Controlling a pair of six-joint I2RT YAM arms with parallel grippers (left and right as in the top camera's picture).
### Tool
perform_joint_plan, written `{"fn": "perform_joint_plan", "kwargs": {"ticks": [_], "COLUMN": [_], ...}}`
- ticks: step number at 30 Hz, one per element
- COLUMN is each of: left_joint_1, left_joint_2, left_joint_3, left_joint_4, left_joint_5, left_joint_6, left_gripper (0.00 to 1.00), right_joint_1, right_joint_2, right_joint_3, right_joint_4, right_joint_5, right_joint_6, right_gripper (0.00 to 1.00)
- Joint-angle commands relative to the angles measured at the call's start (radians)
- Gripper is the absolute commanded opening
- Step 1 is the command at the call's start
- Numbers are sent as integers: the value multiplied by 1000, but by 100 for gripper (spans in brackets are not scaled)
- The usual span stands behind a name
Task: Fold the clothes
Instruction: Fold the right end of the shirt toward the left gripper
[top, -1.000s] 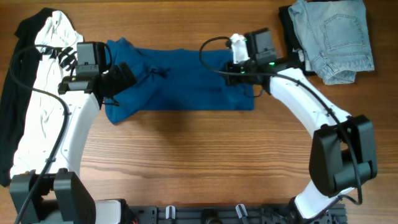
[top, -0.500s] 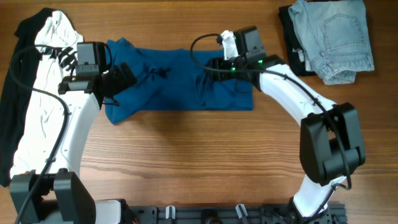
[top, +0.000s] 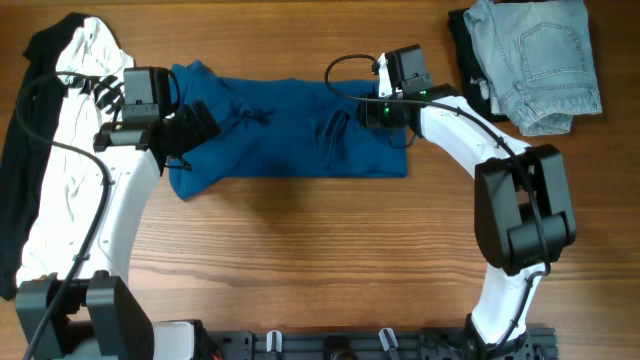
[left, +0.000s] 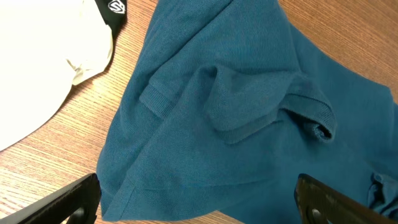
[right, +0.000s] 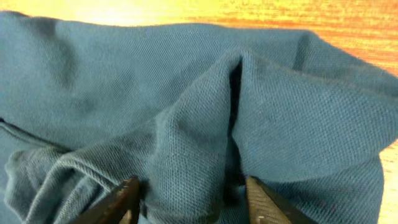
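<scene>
The left gripper moves down onto the rumpled end beside the white top next, since its open fingers hang above the blue shirt's raised folds.
The deep-blue collared shirt (top: 280, 135) lies spread across the middle of the table, wrinkled near its right end. My left gripper (top: 195, 125) hovers over the shirt's left end. In the left wrist view its fingers (left: 199, 205) are wide open and empty above the shirt's collar and sleeve (left: 249, 106). My right gripper (top: 366, 112) is pressed onto the shirt's upper right part. In the right wrist view its fingers (right: 196, 199) are partly open and straddle a raised fold of the blue shirt (right: 205, 118). The white striped top (top: 70, 150), a black garment (top: 22, 140) and pale jeans (top: 540, 60) lie aside.
The white top and black garment fill the table's left edge beside my left arm. The jeans lie folded on another black garment (top: 465, 45) at the back right corner. Bare wood table (top: 300, 260) lies in front of the shirt.
My right gripper came down to the shirt, opened partway and now sits on a fold. The left arm has not moved.
</scene>
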Motion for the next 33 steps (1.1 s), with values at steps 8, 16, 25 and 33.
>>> {"fn": "perform_joint_plan", "kwargs": {"ticks": [8,16,25,33], "left_joint_1": [5,5,7,112], "left_joint_2": [-16,-16,-16,-14], "left_joint_3": [2,2,1,1], "left_joint_4": [0,8,-5,36], "left_joint_5": [-13,-14,-13,13], "left_joint_6": [19,19,70,286], "left_gripper": [100,100,100,100], "right_joint_1": [24,109,93,41], "right_joint_2": [24,29,-43,-190], "right_joint_3": [16,16,19,19], "right_joint_4": [102,339,278,-19], "right_joint_5": [-60,-95,-47,-39], "right_joint_6": [10,114,103,-56], "right_gripper": [4,4,100,100]}}
